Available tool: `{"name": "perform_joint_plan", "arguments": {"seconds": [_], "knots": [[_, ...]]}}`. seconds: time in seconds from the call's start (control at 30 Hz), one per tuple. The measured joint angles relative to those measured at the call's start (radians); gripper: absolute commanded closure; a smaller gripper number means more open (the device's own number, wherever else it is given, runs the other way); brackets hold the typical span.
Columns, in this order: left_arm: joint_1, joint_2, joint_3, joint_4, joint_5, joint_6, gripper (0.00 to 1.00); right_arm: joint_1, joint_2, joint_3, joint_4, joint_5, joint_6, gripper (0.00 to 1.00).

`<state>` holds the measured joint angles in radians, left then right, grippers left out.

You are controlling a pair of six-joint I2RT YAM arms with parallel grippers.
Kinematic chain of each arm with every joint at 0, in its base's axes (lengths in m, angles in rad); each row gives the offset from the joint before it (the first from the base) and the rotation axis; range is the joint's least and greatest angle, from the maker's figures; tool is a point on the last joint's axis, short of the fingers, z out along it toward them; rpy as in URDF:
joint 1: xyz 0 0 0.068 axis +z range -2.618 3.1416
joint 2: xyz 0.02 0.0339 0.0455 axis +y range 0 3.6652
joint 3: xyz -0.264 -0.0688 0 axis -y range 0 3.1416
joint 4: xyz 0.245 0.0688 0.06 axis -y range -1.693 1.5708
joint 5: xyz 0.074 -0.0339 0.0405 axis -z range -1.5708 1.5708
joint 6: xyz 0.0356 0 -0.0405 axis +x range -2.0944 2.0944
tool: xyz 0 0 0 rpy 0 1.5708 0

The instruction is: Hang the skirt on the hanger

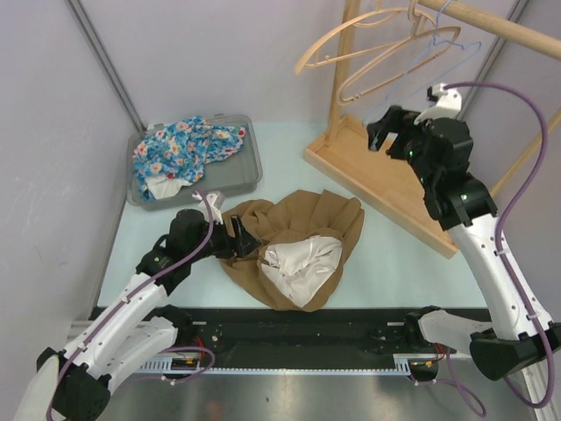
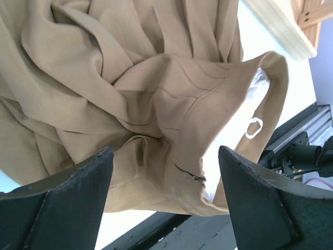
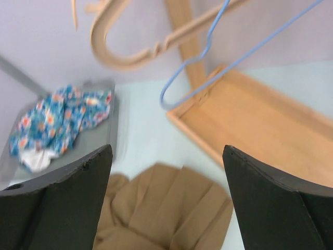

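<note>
My right gripper is open, and the side wire of the blue hanger hangs outward of it, so it should move outward next and bring its open fingers around that wire.
The tan skirt [image 1: 307,219] lies crumpled in the middle of the table with its white lining [image 1: 302,263] showing. My left gripper [image 1: 240,237] is open at the skirt's left edge. In the left wrist view, the left gripper [image 2: 164,179] straddles the waistband and zipper of the skirt [image 2: 156,78] without closing on it. My right gripper [image 1: 382,133] is open and empty, raised in the air near the rack. A wooden hanger [image 1: 351,35] and a blue wire hanger [image 1: 456,46] hang from the rail. In the right wrist view, the wooden hanger [image 3: 130,49] and the blue hanger [image 3: 208,57] are above the right gripper [image 3: 166,172].
A grey tray [image 1: 250,167] at the back left holds a blue floral garment [image 1: 184,149]. The wooden rack base [image 1: 386,180] and its upright post [image 1: 342,70] stand at the back right. A black rail [image 1: 289,329] runs along the near edge.
</note>
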<state>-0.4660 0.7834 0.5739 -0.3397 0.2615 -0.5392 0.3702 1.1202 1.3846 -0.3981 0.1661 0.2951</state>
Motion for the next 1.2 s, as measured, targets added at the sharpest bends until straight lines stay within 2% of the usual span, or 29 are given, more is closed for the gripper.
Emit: {"name": "perform_joint_plan", "arguments": {"seconds": [0.3, 0.47, 0.57, 0.67, 0.7, 0.73, 0.8, 0.87, 1.07, 1.2], "knots": [[0.0, -0.052, 0.091, -0.043, -0.028, 0.014, 0.14, -0.163, 0.203, 0.207, 0.076, -0.01, -0.003, 0.16], [0.0, -0.055, 0.122, -0.053, -0.031, 0.019, 0.14, -0.238, 0.394, 0.345, 0.101, -0.044, 0.001, 0.22], [0.0, -0.06, 0.126, -0.057, -0.034, 0.021, 0.14, -0.242, 0.472, 0.396, 0.108, -0.045, 0.003, 0.35], [0.0, -0.06, 0.126, -0.063, -0.041, 0.023, 0.13, -0.241, 0.536, 0.462, 0.098, -0.048, 0.007, 0.6], [0.0, -0.06, 0.126, -0.066, -0.043, 0.024, 0.14, -0.24, 0.554, 0.485, 0.094, -0.048, 0.008, 0.73], [0.0, -0.06, 0.126, -0.067, -0.046, 0.024, 0.13, -0.239, 0.565, 0.502, 0.092, -0.046, 0.01, 0.79], [0.0, -0.06, 0.126, -0.068, -0.05, 0.025, 0.14, -0.238, 0.569, 0.512, 0.084, -0.031, 0.015, 0.91], [0.0, -0.06, 0.127, -0.068, -0.05, 0.025, 0.14, -0.233, 0.565, 0.513, 0.072, -0.008, 0.019, 0.98], [0.0, -0.029, 0.152, -0.066, -0.049, 0.025, 0.13, -0.227, 0.508, 0.484, 0.042, 0.033, 0.024, 1.0], [0.0, 0.018, 0.189, -0.063, -0.048, 0.033, 0.03, -0.227, 0.412, 0.435, 0.026, 0.008, 0.024, 1.0]]}}
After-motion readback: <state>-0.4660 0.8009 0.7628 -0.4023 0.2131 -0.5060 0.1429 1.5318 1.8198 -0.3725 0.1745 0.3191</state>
